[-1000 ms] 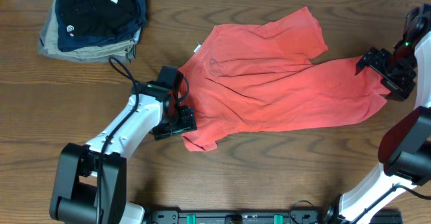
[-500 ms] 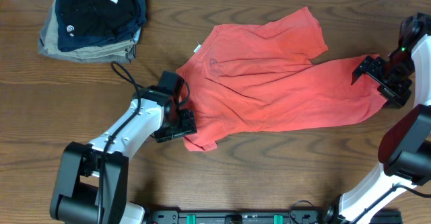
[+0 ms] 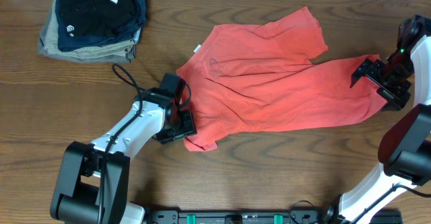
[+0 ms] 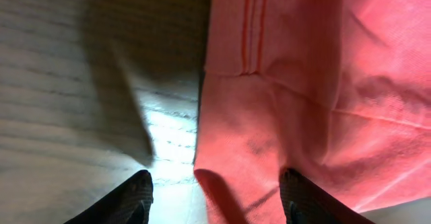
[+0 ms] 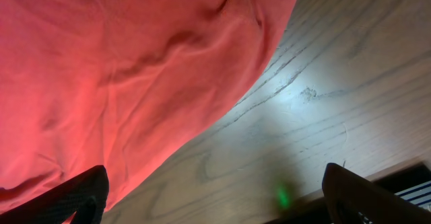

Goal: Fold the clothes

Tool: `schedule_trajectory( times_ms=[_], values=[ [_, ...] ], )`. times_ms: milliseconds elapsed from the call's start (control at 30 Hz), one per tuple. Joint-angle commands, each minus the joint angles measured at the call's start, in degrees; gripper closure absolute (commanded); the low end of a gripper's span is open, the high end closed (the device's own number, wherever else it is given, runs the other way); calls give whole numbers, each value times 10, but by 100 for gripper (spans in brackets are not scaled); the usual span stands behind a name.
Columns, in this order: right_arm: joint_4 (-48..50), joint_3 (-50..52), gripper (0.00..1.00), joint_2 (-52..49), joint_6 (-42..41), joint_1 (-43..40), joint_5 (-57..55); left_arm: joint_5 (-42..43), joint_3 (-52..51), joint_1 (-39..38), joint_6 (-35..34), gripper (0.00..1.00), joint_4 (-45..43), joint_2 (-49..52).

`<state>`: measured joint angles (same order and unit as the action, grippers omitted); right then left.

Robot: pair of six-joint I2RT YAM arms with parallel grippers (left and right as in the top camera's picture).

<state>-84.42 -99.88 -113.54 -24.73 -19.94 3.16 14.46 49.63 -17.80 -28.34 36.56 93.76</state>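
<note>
The right gripper moves down and toward the right in the overhead view onto the hem's near corner (image 3: 383, 106) next, because its open fingers hover above the cloth.
The coral-red T-shirt (image 3: 276, 89) lies spread and rumpled across the middle of the wooden table, its neck at the left and its hem at the right. My left gripper (image 3: 183, 125) is open at the shirt's lower left sleeve; in the left wrist view (image 4: 214, 200) one finger is over bare wood and the other over the red sleeve cloth (image 4: 303, 96). My right gripper (image 3: 378, 83) is open at the shirt's right hem; the right wrist view (image 5: 215, 204) shows its fingers wide apart over the hem (image 5: 121, 83) and wood.
A stack of folded navy-black garments (image 3: 101, 9) on a khaki-grey one (image 3: 81, 47) sits at the back left corner. The table runs on past my right gripper, out of the picture.
My left gripper has shifted slightly down and right along the sleeve edge. My right gripper has moved a little left over the hem and stayed open. The shirt has barely moved.
</note>
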Motion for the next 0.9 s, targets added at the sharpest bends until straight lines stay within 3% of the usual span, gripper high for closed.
schedule_trajectory(
  times_ms=[0,300,333,500,633,867],
  values=[
    [-3,4,1,2,8,5,-4,10,-20,-2,-5,38,-13,9],
    [-2,4,1,2,8,5,-4,13,-34,-2,-11,41,-38,32],
    [-3,4,1,2,8,5,-4,14,-35,-2,-11,45,-40,36],
    [-12,4,1,2,-14,4,-34,16,-34,-2,-11,94,-48,47],
    [-23,4,1,2,-80,2,-84,4,-34,1,-11,94,-48,47],
    [-22,16,1,2,-125,-21,-147,-47,-34,22,-14,94,-37,47]
  ],
)
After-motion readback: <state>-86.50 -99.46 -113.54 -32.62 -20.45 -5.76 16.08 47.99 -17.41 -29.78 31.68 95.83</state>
